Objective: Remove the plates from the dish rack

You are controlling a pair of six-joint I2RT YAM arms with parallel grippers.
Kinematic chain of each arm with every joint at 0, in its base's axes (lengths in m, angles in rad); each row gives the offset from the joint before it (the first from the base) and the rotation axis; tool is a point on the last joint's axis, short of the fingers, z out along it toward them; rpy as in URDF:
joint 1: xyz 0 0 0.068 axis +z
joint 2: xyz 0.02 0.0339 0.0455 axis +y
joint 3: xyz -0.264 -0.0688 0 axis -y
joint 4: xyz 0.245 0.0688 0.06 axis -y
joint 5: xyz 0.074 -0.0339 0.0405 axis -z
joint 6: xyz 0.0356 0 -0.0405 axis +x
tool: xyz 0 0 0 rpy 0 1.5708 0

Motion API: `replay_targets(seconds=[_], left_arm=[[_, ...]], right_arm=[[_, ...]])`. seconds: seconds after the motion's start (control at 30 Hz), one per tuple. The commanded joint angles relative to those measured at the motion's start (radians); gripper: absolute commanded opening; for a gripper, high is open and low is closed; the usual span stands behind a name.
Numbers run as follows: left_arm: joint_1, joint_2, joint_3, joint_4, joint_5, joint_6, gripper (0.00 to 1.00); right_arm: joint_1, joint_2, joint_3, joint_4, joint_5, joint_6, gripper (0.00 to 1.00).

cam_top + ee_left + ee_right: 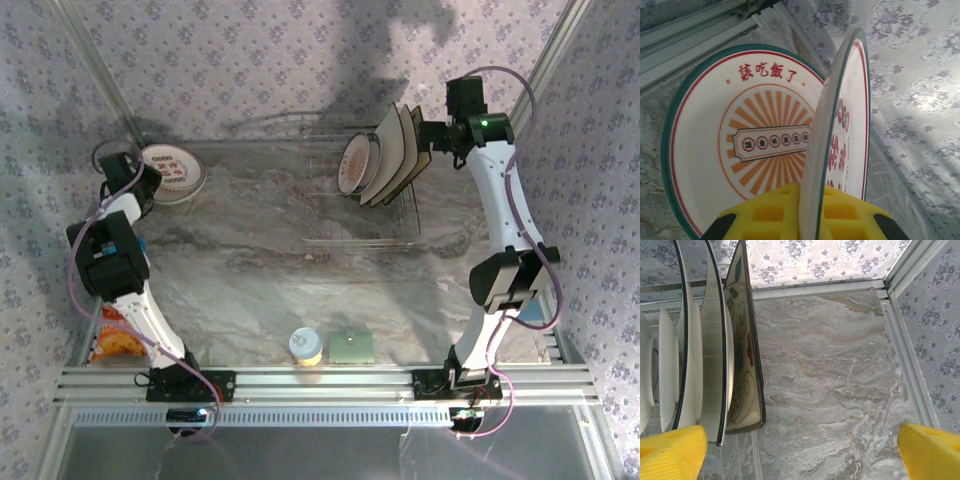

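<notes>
The second round plate needs to end up on the flat sunburst plate and already hangs over it, so my left gripper should move down first and then let go of it.
At the back left, a round white plate with an orange sunburst and teal rim lies flat on the table. My left gripper is shut on a second round plate, held edge-on just above the flat one; from above, that gripper is at the plates. The wire dish rack stands at the back right, holding a round plate and square cream plates. My right gripper hangs open beside the flower-printed square plate, with nothing between its fingers.
A small jar with a pale lid and a green square pad sit near the front edge. An orange packet lies by the left arm. Metal frame posts and patterned walls close in the back corners.
</notes>
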Motion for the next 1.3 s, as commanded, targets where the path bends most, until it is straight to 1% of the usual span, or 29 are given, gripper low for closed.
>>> replay_targets(seconds=[0.0, 0.23, 0.53, 0.67, 1.03, 1.27], left_arm=[[0.013, 0.019, 0.055, 0.015, 0.001, 0.015, 0.00], [0.027, 0.066, 0.084, 0.023, 0.029, -0.020, 0.00], [0.028, 0.110, 0.115, 0.012, 0.043, -0.027, 0.00], [0.028, 0.125, 0.128, 0.010, 0.049, -0.035, 0.00], [0.018, 0.160, 0.192, -0.060, 0.055, -0.017, 0.00], [0.007, 0.164, 0.216, -0.102, 0.039, 0.009, 0.09]], right_arm=[[-0.001, -0.040, -0.010, 0.002, -0.010, -0.009, 1.00], [0.003, -0.039, -0.010, 0.009, -0.026, -0.006, 1.00], [0.007, -0.034, -0.002, 0.009, -0.036, -0.003, 1.00], [0.010, -0.028, 0.003, 0.014, -0.060, 0.001, 1.00], [0.016, -0.020, 0.014, 0.012, -0.067, 0.005, 1.00], [0.018, -0.025, 0.014, 0.007, -0.063, 0.005, 1.00]])
